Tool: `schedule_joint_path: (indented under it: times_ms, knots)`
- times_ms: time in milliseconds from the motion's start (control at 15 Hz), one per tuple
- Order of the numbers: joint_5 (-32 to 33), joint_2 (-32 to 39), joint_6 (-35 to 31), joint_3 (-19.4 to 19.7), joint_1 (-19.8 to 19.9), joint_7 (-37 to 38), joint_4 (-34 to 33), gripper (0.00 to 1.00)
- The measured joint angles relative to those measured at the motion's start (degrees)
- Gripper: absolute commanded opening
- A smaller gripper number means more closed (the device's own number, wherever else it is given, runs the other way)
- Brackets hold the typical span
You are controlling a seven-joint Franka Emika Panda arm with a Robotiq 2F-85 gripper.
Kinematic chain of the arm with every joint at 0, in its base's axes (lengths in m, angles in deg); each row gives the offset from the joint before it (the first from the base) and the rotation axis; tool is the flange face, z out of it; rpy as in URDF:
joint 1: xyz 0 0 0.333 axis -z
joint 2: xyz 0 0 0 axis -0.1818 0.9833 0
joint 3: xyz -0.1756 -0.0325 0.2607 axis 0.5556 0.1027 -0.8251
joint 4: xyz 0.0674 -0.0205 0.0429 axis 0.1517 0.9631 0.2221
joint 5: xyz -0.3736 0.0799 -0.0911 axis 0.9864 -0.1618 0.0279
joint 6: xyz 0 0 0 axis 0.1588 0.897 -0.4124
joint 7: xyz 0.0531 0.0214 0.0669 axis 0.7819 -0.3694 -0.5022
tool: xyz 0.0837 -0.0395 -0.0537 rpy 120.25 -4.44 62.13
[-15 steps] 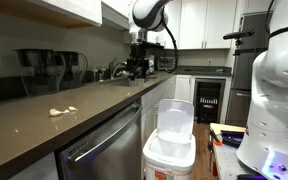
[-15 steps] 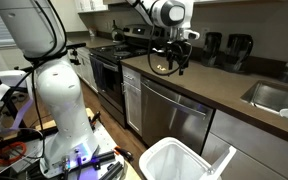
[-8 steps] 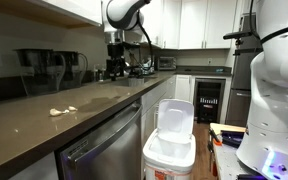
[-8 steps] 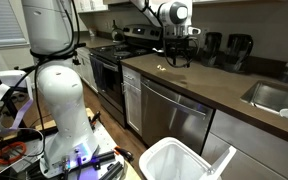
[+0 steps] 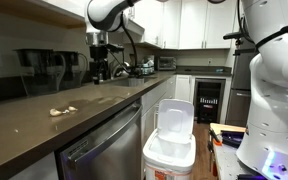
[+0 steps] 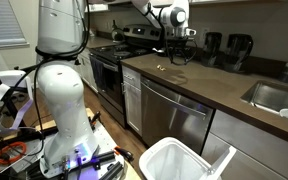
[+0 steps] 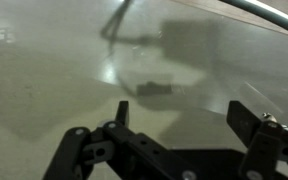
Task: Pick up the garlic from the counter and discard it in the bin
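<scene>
My open gripper should move down and across the counter toward the garlic [image 5: 62, 111] next, to put its fingers around a cream-white piece. My fingers are still above bare counter.
The garlic [image 5: 62, 111] lies as a few small cream-white pieces on the dark glossy counter [image 5: 24, 130]; in an exterior view it is a pale speck [image 6: 162, 67] about midway between the counter's front edge and the wall. My gripper [image 5: 101, 73] hangs over the counter, well short of the garlic, fingers pointing down and open with nothing between them. It also shows above the worktop [image 6: 178, 57]. In the wrist view the open gripper [image 7: 181, 118] frames bare shiny counter [image 7: 54, 70]; a bit of the garlic shows at the right, partly behind the right finger. The white bin [image 5: 170, 148] stands on the floor with its lid up [image 6: 179, 160].
Dark jugs [image 5: 39, 66] and small appliances stand along the back wall. A steel dishwasher front [image 5: 106, 150] sits under the counter beside the bin. A sink [image 6: 279, 95] and a stove [image 6: 109, 50] flank the worktop. The robot's white base [image 6: 64, 100] stands on a cart.
The arm has swept along the counter towards the garlic and away from the back corner. The jaws stayed open; the garlic and bin have not moved.
</scene>
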Motion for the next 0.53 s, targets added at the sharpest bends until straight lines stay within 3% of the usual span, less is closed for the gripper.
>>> schedule_joint_path:
  times_ms: [533]
  knots:
    - [-7.4, 5.9, 3.1, -3.3, -0.4, -2.7, -6.4, 1.00]
